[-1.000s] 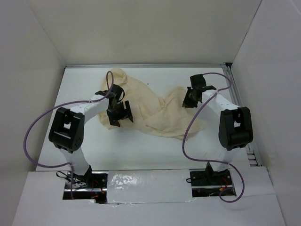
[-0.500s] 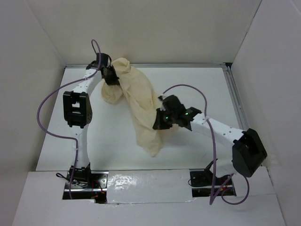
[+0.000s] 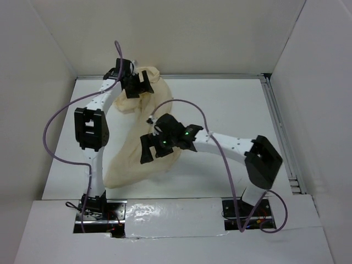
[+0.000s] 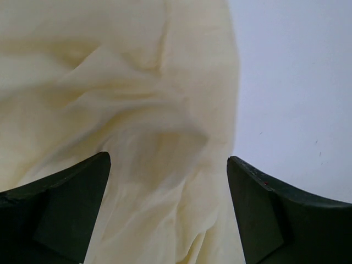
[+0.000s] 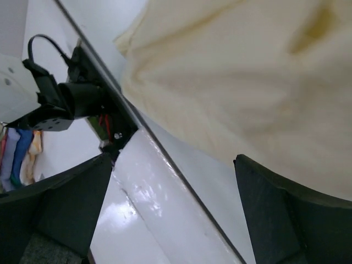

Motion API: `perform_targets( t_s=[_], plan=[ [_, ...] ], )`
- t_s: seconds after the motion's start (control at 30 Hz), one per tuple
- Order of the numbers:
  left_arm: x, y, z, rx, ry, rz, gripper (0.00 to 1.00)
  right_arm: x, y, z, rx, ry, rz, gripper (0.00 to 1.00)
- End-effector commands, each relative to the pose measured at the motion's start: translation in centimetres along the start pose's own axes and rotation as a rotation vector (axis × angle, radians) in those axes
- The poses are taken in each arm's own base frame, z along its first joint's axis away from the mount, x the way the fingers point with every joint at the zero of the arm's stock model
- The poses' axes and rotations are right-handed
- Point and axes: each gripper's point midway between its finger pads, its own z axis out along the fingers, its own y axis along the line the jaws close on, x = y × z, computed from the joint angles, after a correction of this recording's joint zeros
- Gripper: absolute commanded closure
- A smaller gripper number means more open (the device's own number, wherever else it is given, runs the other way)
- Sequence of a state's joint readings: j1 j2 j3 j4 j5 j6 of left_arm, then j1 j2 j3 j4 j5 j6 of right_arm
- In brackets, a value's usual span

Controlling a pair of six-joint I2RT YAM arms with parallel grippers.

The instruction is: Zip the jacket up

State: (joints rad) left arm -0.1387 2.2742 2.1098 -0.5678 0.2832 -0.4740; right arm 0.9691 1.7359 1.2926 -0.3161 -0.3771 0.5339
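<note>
Next, my left gripper swings back and turns, then lowers onto the jacket's near end, which lies spread flat.
The cream cloth [image 3: 129,162] lies crumpled in a long band from the far left of the table to the near left-centre. No zipper pull shows in any view. My left gripper [image 3: 138,85] hovers over the far end of the cloth. In the left wrist view its jaws stand wide apart, and the left gripper [image 4: 168,187] has folds of cloth [image 4: 137,82] beneath it. My right gripper [image 3: 154,151] is over the middle of the band. In the right wrist view the right gripper [image 5: 173,214] is open over the cloth, with the table's near edge also in sight.
White walls enclose the table on three sides. A metal rail [image 3: 280,126] runs along the right edge. A shiny taped ledge [image 3: 165,212] spans the front between the arm bases. Purple cables loop off both arms. The left arm's base [image 5: 60,104] shows in the right wrist view.
The right arm has swung left and nearer, and the cloth's lower end has spread toward the near left. Both grippers have let go of the cloth and stand open. The left arm has moved up and farther away.
</note>
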Motion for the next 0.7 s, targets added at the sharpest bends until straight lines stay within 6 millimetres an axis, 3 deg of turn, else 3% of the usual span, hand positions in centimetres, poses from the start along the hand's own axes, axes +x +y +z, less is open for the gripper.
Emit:
perform_targets(
  t_s=[0.0,0.03,0.1,0.13,0.2,0.23,0.3,0.33,0.4,0.43,0.47,0.5,0.53,0.57,0.6,0.63,0.67],
  plan=[
    [-1.6,2.2,-7.2,-0.053,-0.054,-0.137,0.01,-1.0,-1.9,-4.9,0.067,-0.138,0.007,0.0],
    [-0.3,2.5,-8.7,-0.066,-0.042,-0.167,0.01,-2.1,-2.4,-7.2,0.098,-0.213,0.014,0.0],
    [1.6,4.3,-10.4,-0.183,-0.037,-0.247,0.01,-0.9,-4.6,-8.4,0.158,-0.224,0.059,0.0],
    [3.3,4.7,-12.1,-0.219,-0.026,-0.277,0.01,-1.8,-5.9,-10.2,0.2,-0.285,0.087,0.0],
    [6.3,5.7,-14.0,-0.32,-0.005,-0.383,0.01,-1.6,-8.2,-11.1,0.252,-0.307,0.152,0.0],
    [8.7,5.8,-15.7,-0.341,0.006,-0.42,0.01,-2.0,-10.2,-11.9,0.298,-0.326,0.204,0.0],
    [11.3,5.1,-16.7,-0.333,0.023,-0.467,0.01,-2.4,-12.7,-12.5,0.381,-0.348,0.255,0.01],
    [14.0,5.5,-17.9,-0.355,0.037,-0.487,0.01,-2.5,-14.2,-12.2,0.433,-0.339,0.276,0.01],
    [17.3,5.7,-18.5,-0.415,0.052,-0.58,0.01,-4.7,-16.9,-13.3,0.554,-0.392,0.279,0.01],
    [19.8,6.3,-19.1,-0.44,0.076,-0.6,0.01,-4.6,-18.7,-12.4,0.61,-0.356,0.299,0.01],
    [21.2,6.4,-19.3,-0.457,0.092,-0.654,0.01,-5.7,-19.9,-12.8,0.649,-0.368,0.316,0.01],
    [22.7,6.5,-19.4,-0.466,0.122,-0.67,0.01,-8.4,-19.9,-13.3,0.651,-0.411,0.293,0.01],
    [24.5,6.8,-19.5,-0.481,0.15,-0.7,0.01,-8.7,-21.4,-11.8,0.675,-0.377,0.293,0.02],
    [25.5,6.8,-19.6,-0.497,0.163,-0.747,0.01,-11.4,-21.2,-12.2,0.664,-0.421,0.275,0.02],
    [26.4,7.1,-19.7,-0.519,0.171,-0.765,0.01,-12.2,-21.7,-11.8,0.672,-0.412,0.267,0.03],
    [27.5,7.6,-20.0,-0.552,0.177,-0.789,0.01,-11.5,-23.4,-10.0,0.698,-0.345,0.265,0.04],
    [28.5,7.8,-20.4,-0.586,0.195,-0.827,0.01,-13.2,-23.1,-9.8,0.692,-0.355,0.245,0.05]
  ],
)
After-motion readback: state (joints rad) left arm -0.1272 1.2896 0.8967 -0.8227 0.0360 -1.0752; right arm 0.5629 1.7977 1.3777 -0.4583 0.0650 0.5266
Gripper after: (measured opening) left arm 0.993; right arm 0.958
